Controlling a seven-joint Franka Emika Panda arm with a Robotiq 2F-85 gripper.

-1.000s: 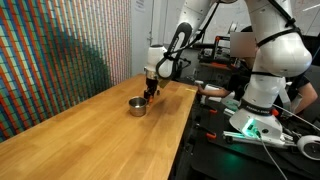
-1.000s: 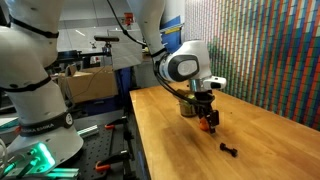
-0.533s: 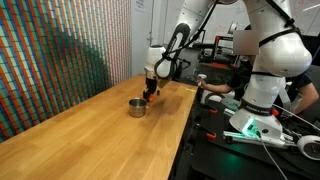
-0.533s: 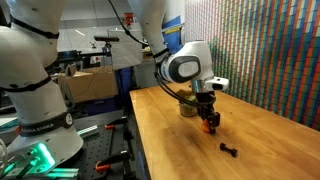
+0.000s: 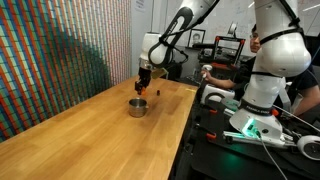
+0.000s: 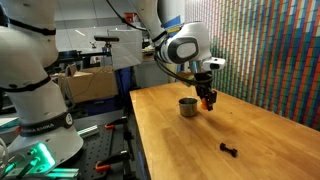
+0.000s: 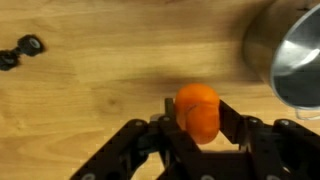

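The orange object hangs beside the rim of the open metal pot, so the gripper will next go up and then to the right in the wrist view, over the pot.
My gripper is shut on a small orange object, rounded like a little fruit or carrot piece, held between the two black fingers. In both exterior views the gripper hangs above the wooden table with the orange object in it, just beside and above a small metal pot. In the wrist view the pot's shiny rim fills the upper right corner, apart from the gripper.
A small black object lies on the wooden table, away from the pot. A wall of coloured tiles runs along one table edge. My own base and benches stand beyond the other edge.
The jaws closed on the orange object near the tabletop, then the gripper lifted it up and shifted it toward the pot's far side.
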